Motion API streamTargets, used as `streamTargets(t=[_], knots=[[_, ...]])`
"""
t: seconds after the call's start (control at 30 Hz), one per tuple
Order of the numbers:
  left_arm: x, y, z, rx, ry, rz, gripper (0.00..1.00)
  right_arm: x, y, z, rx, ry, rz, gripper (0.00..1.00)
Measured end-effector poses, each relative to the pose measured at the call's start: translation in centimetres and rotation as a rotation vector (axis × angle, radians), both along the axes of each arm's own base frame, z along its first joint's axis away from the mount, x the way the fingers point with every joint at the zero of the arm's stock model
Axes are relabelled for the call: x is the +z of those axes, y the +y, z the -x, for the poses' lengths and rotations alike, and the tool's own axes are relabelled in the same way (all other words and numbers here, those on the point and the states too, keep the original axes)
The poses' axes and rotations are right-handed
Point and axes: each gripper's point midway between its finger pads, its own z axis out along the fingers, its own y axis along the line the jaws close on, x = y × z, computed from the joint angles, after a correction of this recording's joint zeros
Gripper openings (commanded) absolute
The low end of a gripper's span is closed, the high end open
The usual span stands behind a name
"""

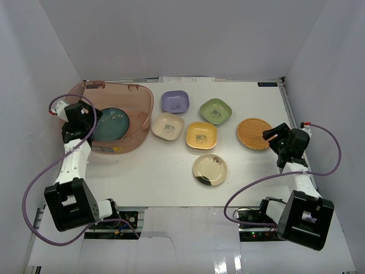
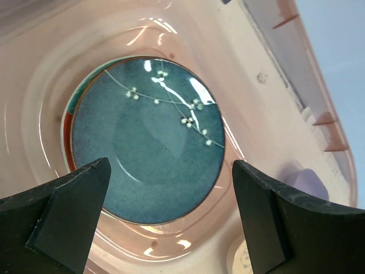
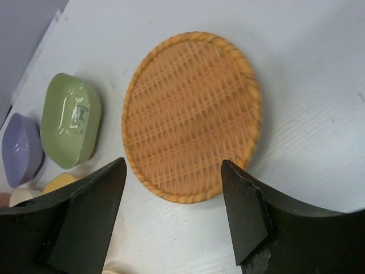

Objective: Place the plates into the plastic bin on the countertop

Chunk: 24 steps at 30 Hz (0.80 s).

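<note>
I will next move my right gripper down with its fingers open, put them on both sides of the orange woven plate's near rim and close on it, because that rim is just below them.
The pinkish plastic bin [image 1: 146, 97] stands at the back left of the white countertop [image 1: 251, 171]. A dark teal plate [image 1: 111, 124] lies flat in it, over a sliver of a red-and-teal rim [image 2: 69, 123]. My left gripper [image 1: 94, 117] hangs open and empty above the teal plate [image 2: 148, 142]. The purple [image 1: 174, 101], green [image 1: 215, 111], cream [image 1: 167, 126], yellow [image 1: 201, 135] and gold [image 1: 209, 169] plates lie on the countertop. My right gripper [image 1: 272, 136] is open and empty just above the near edge of the orange woven plate [image 3: 191, 114].
White walls close in the table on the left, back and right. In the right wrist view the green plate [image 3: 71, 120] and purple plate [image 3: 20, 148] lie left of the woven plate. The bin wall [image 2: 251, 114] rises close to my left gripper [image 2: 171, 211].
</note>
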Motion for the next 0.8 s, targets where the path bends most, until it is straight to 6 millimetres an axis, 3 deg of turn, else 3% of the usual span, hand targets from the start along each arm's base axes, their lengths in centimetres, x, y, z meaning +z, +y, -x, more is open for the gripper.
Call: streamTargets(t=[0.1, 0.2, 0.33, 0.4, 0.47, 0.5, 0.6, 0.63, 0.67, 0.7, 0.8], knots=[[1.4, -1.3, 0.0, -0.042, -0.041, -0.015, 0.98, -1.3, -1.5, 0.8, -0.063, 0.023, -0.023, 0.73], [4.1, -5.6, -0.5, -0.186, -0.122, -0.033, 0.98, -2.6, -2.0, 1.2, -0.097, 0.045, -0.051, 0.72], [8.6, -16.1, -0.7, -0.527, -0.241, -0.043, 0.98, -5.0, -2.2, 1.2, -0.123, 0.097, -0.115, 0.7], [10.1, -21.7, 0.4, -0.719, -0.292, -0.023, 0.98, -6.3, -2.1, 1.0, -0.128, 0.125, -0.156, 0.66], [10.3, -26.6, 2.3, -0.891, -0.307, 0.001, 0.98, -7.5, -1.7, 0.7, -0.128, 0.147, -0.206, 0.63], [10.0, -28.8, 3.5, -0.975, -0.304, 0.017, 0.98, -7.9, -1.5, 0.5, -0.126, 0.149, -0.234, 0.61], [7.5, -34.2, 7.3, -1.185, -0.252, 0.07, 0.98, -8.2, -1.3, -0.6, -0.124, 0.126, -0.277, 0.44], [6.0, -35.9, 8.8, -1.245, -0.212, 0.087, 0.98, -8.4, -1.2, -0.8, -0.126, 0.123, -0.296, 0.34], [4.3, -37.2, 10.1, -1.293, -0.167, 0.102, 0.98, -8.6, -1.3, -1.0, -0.132, 0.12, -0.308, 0.16], [2.5, -38.2, 11.3, -1.333, -0.118, 0.111, 0.98, -8.7, -1.2, -1.2, -0.149, 0.117, -0.34, 0.08], [-3.2, -40.0, 15.2, -1.421, 0.055, 0.126, 0.97, -7.9, -0.9, -1.5, -0.147, 0.063, -0.378, 0.08]])
